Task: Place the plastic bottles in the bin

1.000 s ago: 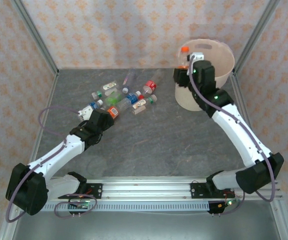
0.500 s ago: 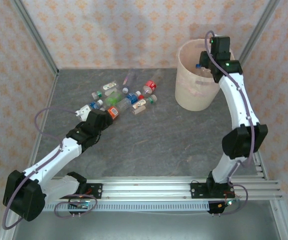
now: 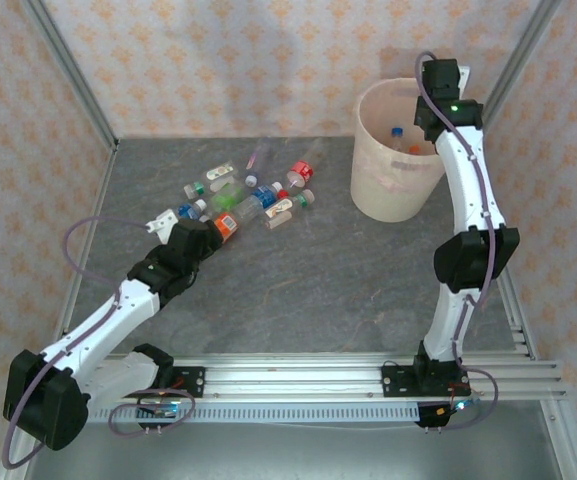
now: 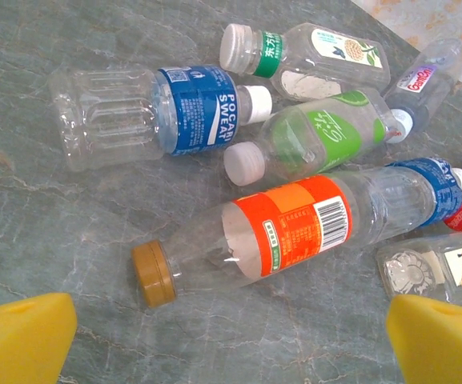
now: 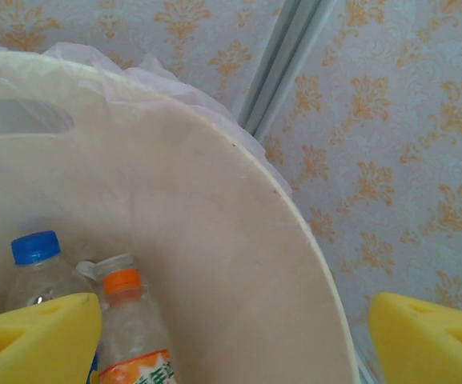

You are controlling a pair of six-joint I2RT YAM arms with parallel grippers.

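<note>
I should turn my left gripper and lower it over the clear part of the bottle, between the gold cap and the label.
Several plastic bottles [image 3: 253, 195] lie in a cluster on the grey table at the back left. My left gripper [image 3: 171, 222] hovers at the cluster's near-left edge, open. In the left wrist view its yellow pads [image 4: 22, 336] stand wide apart, with nothing between them. Just ahead of them lies a clear bottle with an orange label and gold cap [image 4: 287, 232]. My right gripper [image 3: 426, 135] hangs open over the far right of the pale bin [image 3: 393, 190]. An orange-capped bottle [image 5: 134, 320] and a blue-capped bottle [image 5: 38, 272] rest free inside the bin [image 5: 214, 232], below the open right gripper [image 5: 235, 344].
A blue-labelled bottle [image 4: 158, 112] and green-labelled ones [image 4: 327, 132] lie beyond the orange one. A metal frame post [image 3: 513, 70] rises just behind the bin. Wallpapered walls enclose the table. Bare grey surface [image 3: 318, 270] spreads between the cluster and the bin.
My right arm carried the orange-capped bottle from the bin's left rim to over its far side. Its jaws opened and the bottle now lies in the bin. My left arm edged slightly left.
</note>
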